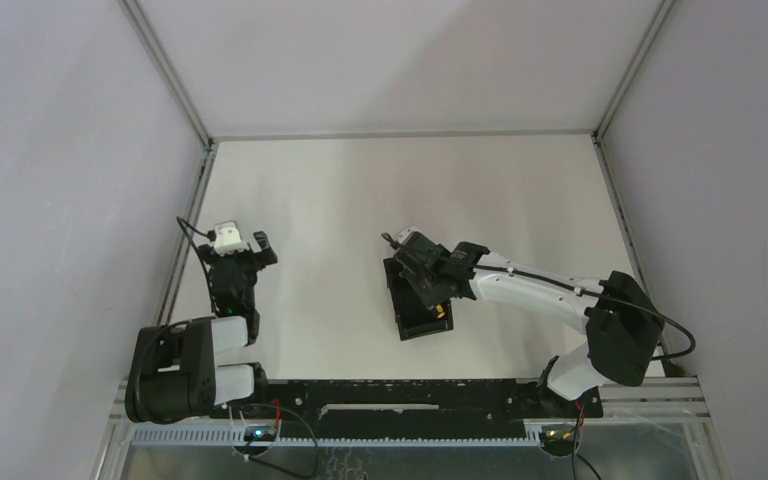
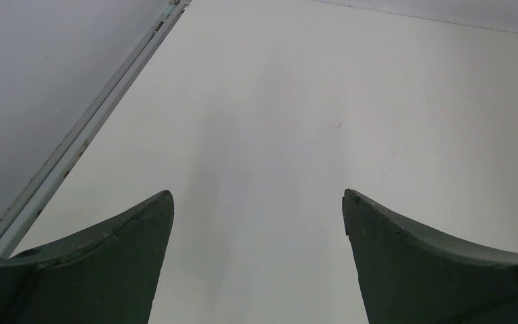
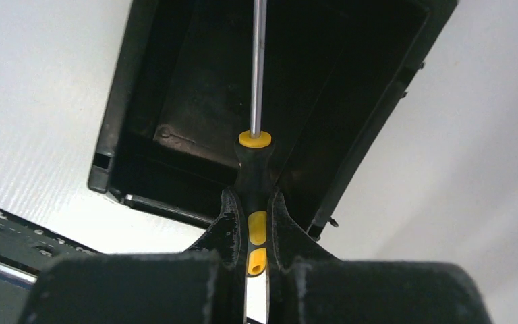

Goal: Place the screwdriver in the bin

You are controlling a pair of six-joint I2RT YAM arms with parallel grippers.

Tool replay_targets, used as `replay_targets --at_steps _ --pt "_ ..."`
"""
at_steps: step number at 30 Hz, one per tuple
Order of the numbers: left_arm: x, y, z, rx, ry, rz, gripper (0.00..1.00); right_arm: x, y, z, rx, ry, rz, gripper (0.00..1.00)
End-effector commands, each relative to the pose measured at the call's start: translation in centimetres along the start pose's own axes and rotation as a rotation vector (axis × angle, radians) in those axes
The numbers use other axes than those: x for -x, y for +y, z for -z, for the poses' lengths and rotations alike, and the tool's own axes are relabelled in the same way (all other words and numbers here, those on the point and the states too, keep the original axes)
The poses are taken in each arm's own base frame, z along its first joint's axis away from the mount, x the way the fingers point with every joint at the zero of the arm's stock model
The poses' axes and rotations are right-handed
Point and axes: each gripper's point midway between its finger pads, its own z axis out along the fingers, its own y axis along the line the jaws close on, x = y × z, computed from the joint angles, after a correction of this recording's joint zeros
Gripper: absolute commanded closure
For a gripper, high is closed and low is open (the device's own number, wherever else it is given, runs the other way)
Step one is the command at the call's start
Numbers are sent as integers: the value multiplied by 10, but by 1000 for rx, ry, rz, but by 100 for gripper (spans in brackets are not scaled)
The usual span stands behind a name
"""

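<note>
The robot's right gripper will next go down a little toward the bottom of the bin and let go of the screwdriver's handle there, as the screwdriver's stem is already over the open inside of the bin.
The black bin (image 1: 418, 312) sits on the table just left of centre of the right arm's reach; it also fills the right wrist view (image 3: 175, 101). My right gripper (image 1: 428, 268) hangs over the bin, shut on the black-and-yellow handle of the screwdriver (image 3: 256, 158). In the right wrist view the gripper (image 3: 251, 197) pinches the handle, and the thin metal shaft runs forward over the bin's floor. A bit of yellow handle shows in the top view (image 1: 441, 311). My left gripper (image 1: 243, 250) is open and empty over bare table, far left of the bin; its view (image 2: 257, 199) shows table, a metal rail and grey panels.
The white table (image 1: 360, 200) is walled in by grey panels. A metal rail (image 2: 81, 135) runs along the left edge close to my left gripper. A black rail (image 1: 400, 395) holding the arm bases crosses the near edge.
</note>
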Motion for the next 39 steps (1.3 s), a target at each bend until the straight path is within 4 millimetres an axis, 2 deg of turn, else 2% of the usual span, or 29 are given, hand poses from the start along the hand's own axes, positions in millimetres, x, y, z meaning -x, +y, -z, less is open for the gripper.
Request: replay_targets --at_steps 1,9,12,17,19,21,26,30,34,36,39 --pt "26 -2 -9 2 -74 -5 0 0 8 -9 17 -9 -17 100" --pt "26 -2 -9 2 -73 -5 0 -10 12 -26 12 31 -29 100" --pt "27 -2 -9 1 -74 -5 0 -12 13 -30 7 41 -35 86" --pt "27 -2 -9 2 -74 -5 0 -10 15 -30 2 30 -42 52" --pt "27 -2 -9 2 -74 -5 0 -6 16 -25 10 7 -44 42" --pt "27 -2 -9 1 -75 -5 0 3 19 -15 26 -35 -50 37" --pt "27 -2 -9 1 -75 -5 0 31 16 18 46 -178 -87 33" --pt "27 -2 -9 1 -74 -6 0 46 0 40 6 -276 -131 20" --pt "27 -2 -9 2 -74 -4 0 45 -20 47 -32 -280 -212 1" --pt "27 -2 -9 2 -74 -6 0 39 -40 44 -102 -257 -269 0" --pt "26 -2 -9 2 -73 -6 0 21 -86 39 -250 -191 -407 0"
